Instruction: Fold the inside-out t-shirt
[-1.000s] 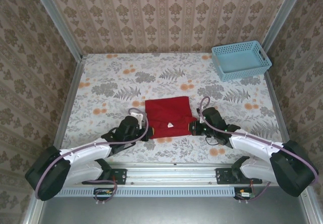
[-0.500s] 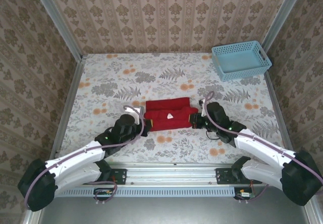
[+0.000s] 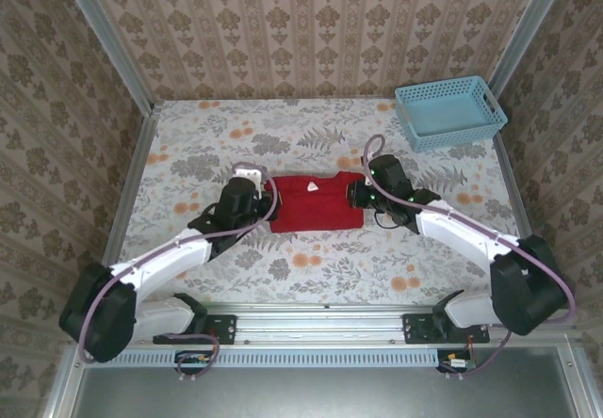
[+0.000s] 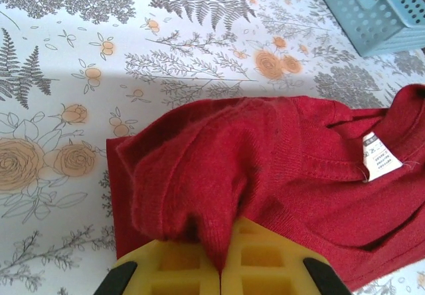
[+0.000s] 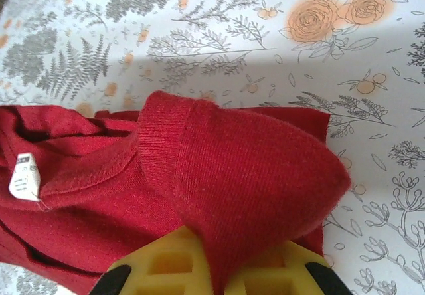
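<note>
I will next carry the raised fold outward onto the shirt's far edge with my right gripper and release it, as it still hangs over my fingers short of there.
The inside-out t-shirt is a red cloth folded into a compact rectangle in the middle of the flowered table, with a white label facing up. My left gripper is at its left end, shut on a pinch of red cloth. In the left wrist view the cloth runs up from between the yellow pads. My right gripper is at the right end, shut on a raised fold of the shirt that drapes over its pads.
A light-blue plastic basket stands at the far right corner and shows at the top right of the left wrist view. Patterned walls close the table on three sides. Bare flowered tabletop lies between the shirt and the arm bases.
Both grippers have moved away from the near edge toward the back, carrying the shirt's near edge over itself. The shirt now lies as a shorter band further back.
</note>
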